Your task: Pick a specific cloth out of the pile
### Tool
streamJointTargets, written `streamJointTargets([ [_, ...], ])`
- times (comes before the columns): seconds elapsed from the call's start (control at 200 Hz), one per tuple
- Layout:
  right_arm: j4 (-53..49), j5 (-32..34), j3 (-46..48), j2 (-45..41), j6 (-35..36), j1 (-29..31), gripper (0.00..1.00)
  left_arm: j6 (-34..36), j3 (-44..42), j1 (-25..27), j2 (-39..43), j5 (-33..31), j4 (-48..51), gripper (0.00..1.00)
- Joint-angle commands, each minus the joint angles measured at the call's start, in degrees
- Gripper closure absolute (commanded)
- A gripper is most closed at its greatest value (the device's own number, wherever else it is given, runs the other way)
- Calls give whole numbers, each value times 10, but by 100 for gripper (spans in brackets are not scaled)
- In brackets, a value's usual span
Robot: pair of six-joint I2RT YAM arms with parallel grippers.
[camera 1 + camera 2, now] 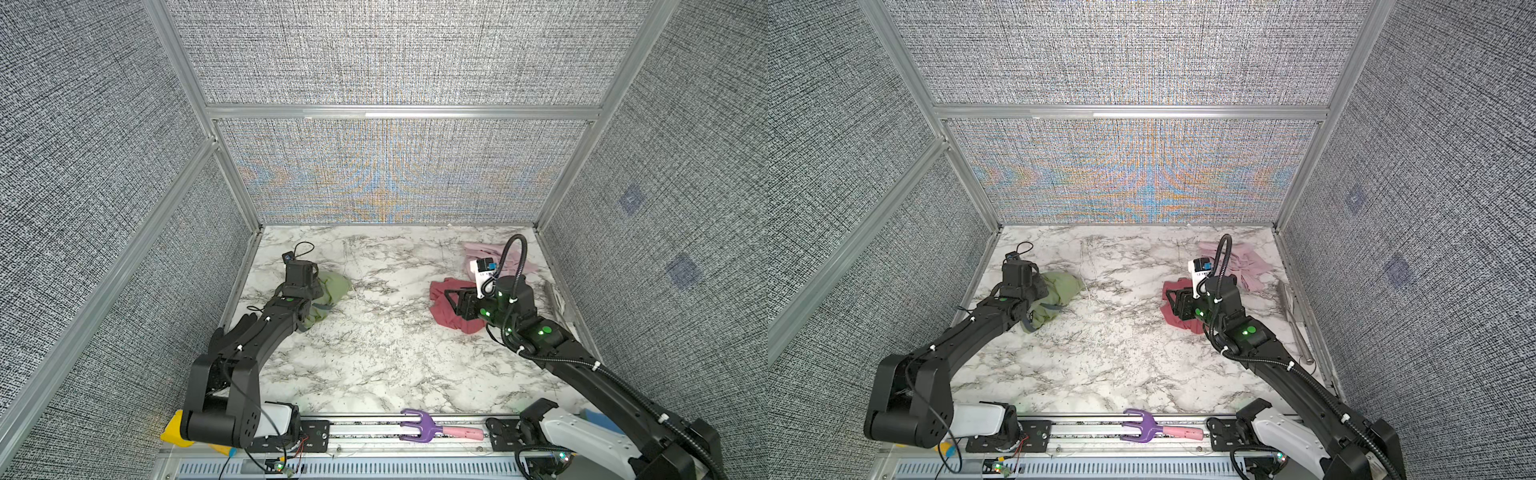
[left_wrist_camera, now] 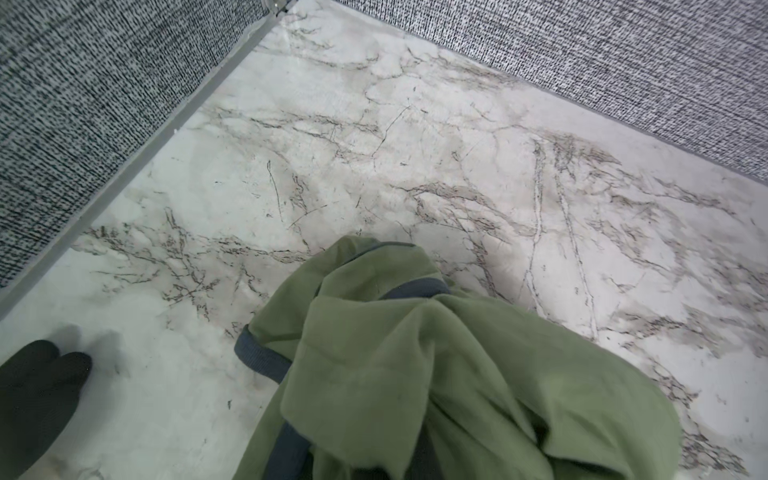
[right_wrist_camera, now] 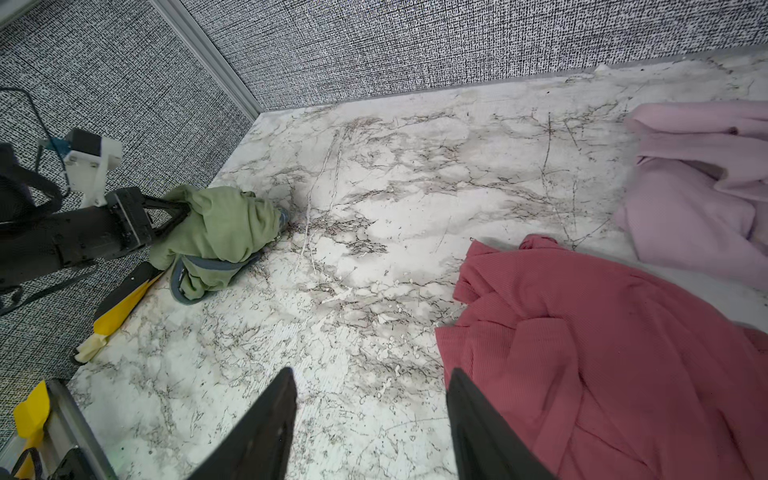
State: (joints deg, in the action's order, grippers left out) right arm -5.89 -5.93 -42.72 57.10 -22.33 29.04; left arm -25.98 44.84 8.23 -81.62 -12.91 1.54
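Observation:
The marble below the olive green cloth is clear of the rose-red cloth [image 1: 442, 318], so my left gripper will lower the olive green cloth and release it there next.
The cloth [image 1: 337, 286], olive green with grey-blue trim, is bunched at the table's left side, apart from the other cloths. My left gripper [image 1: 318, 289] is shut on it; in the right wrist view its fingers [image 3: 176, 214] vanish into the cloth [image 3: 224, 232], whose lower folds reach the marble. It fills the left wrist view's lower part [image 2: 415, 374]. What is left of the pile lies at the right: a rose-red cloth [image 1: 442, 318] and a pale pink cloth [image 1: 482, 251]. My right gripper [image 3: 372, 374] is open over bare marble, one finger at the rose-red cloth's [image 3: 602, 353] edge.
Grey fabric walls with aluminium frames close in the marble table [image 1: 382, 340] on three sides. A purple fork-shaped tool with a pink handle [image 1: 419, 428] lies on the front rail. A black glove [image 2: 37, 395] rests by the left wall, and a metal rod [image 1: 1293, 324] along the right.

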Motion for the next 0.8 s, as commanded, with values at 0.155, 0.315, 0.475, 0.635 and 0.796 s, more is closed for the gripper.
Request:
streamJointTargets([
  [0.155, 6, 5, -17, 22, 1, 1, 40, -10, -18, -23, -65, 47, -61, 100],
  [0.315, 7, 3, -25, 33, 1, 1, 40, -16, -38, -30, -85, 56, -80, 100],
  [0.475, 8, 2, -31, 39, 2, 1, 40, -22, -50, -33, -85, 67, -80, 100],
  [0.635, 8, 0, -31, 36, 1, 1, 40, -25, -47, -33, -43, 67, -45, 97],
  [0.796, 8, 0, -32, 36, 1, 1, 40, -34, -33, -33, 19, 64, 26, 63],
])
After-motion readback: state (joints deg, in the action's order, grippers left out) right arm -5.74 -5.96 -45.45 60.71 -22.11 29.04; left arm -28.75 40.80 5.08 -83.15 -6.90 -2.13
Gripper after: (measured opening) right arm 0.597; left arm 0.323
